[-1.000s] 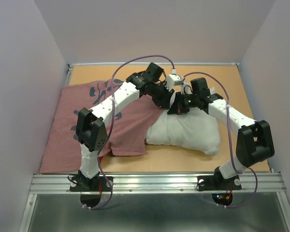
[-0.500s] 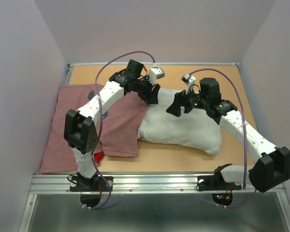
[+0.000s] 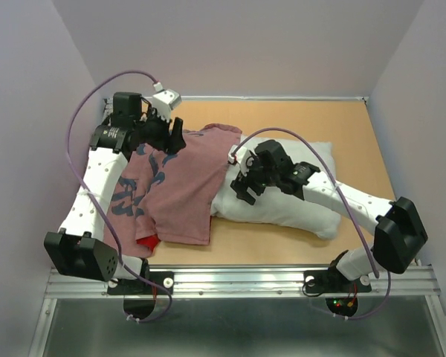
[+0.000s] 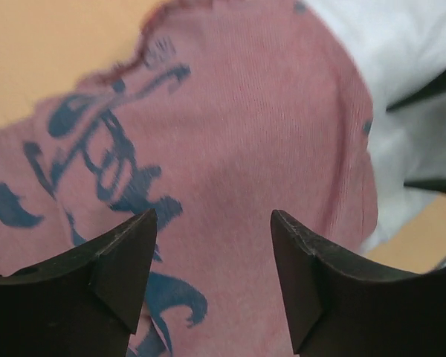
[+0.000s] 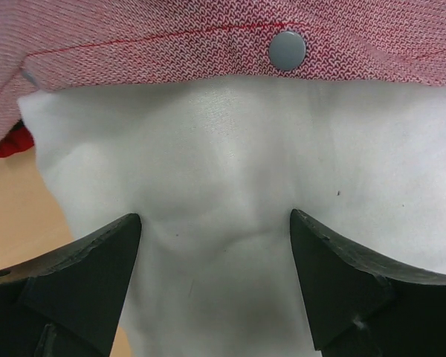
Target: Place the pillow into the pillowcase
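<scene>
Next, the right gripper lowers onto the pillow's dented end just short of the snap-button hem and closes, since white fabric already lies below its open fingers.
The pillowcase, dull pinkish-red with dark blue brush characters, lies crumpled left of centre, its right edge draped over the left end of the white pillow. My left gripper is open above the pillowcase's far edge. In the left wrist view its open gripper hovers over the printed pillowcase, holding nothing. My right gripper is open at the pillow's left end. In the right wrist view the open gripper straddles dented white pillow fabric, just below the pillowcase hem with its grey snap button.
The tan table board is enclosed by pale walls at the back and both sides. An aluminium rail runs along the near edge. A bright red bit of the pillowcase's other face peeks out at its near corner. Purple cables loop over both arms.
Both grippers have opened. The left arm swung back and left, the right gripper slid left along the pillow. The pillowcase's right edge now lies slightly further left, still over the pillow's left end.
</scene>
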You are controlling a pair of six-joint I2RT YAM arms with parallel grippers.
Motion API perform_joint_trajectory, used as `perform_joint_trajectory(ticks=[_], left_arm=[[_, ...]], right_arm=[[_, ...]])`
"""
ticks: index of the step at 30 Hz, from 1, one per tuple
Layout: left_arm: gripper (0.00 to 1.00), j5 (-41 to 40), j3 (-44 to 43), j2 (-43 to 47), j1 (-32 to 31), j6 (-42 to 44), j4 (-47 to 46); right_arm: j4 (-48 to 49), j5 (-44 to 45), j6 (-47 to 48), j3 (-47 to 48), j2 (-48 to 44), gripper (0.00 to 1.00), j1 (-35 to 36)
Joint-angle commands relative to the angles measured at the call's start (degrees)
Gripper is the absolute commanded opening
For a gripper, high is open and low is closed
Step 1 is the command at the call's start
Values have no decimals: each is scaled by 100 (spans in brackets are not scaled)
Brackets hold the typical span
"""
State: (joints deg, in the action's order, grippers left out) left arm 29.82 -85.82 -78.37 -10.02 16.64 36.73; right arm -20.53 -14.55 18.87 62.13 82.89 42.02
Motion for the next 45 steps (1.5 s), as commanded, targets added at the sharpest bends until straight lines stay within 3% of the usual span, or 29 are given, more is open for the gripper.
perform_joint_trajectory(ticks=[1,5,9,13,17,20,23,25,28,29,30,31,32,36,38,45], left_arm=[[75,287,923,444,-53,989,924],[82,331,1374,779,-44,1139,792],[83,515,1445,981,-44,1578,809],[90,437,1647,1473,-53,1948,678],[94,305,1709,1570,-53,1913,520],[94,375,1595,1474,-53,1973,642],[94,156,1665,1517,-53,2202,905],[93,-160,2007,1762,-61,2790,1055],[87,-626,2578,2193,-61,3756,1222],[84,-714,2823,2342,-61,4002,1249],[83,-697,2947,2492,-61,4205,1266],[83,-654,3061,2850,-61,4468,1205],[83,-566,3254,3045,-61,4488,1127],[85,240,3484,3679,-61,4952,1038],[86,628,3511,3828,-70,5573,1230],[87,849,3142,3390,-184,6237,1618]], right_arm=[[93,119,213,178,271,87,61],[261,14,301,1,412,100,262],[190,-417,231,176,272,100,351],[-20,-251,292,406,-247,100,552],[13,756,906,-217,-476,100,1246],[716,1714,1109,-912,-318,100,1774],[1007,2271,1110,-957,261,100,2012],[1217,2543,1013,-878,718,100,2003],[1438,2685,742,-659,895,72,1942],[1430,2581,662,-475,887,50,1924],[1438,2510,592,-404,860,37,1889],[1430,2448,452,-325,808,13,1802],[1429,2317,390,-220,755,3,1757],[1394,1851,161,316,369,0,1555],[1237,1510,-58,764,281,0,1380],[1017,779,-788,1924,464,0,440]])
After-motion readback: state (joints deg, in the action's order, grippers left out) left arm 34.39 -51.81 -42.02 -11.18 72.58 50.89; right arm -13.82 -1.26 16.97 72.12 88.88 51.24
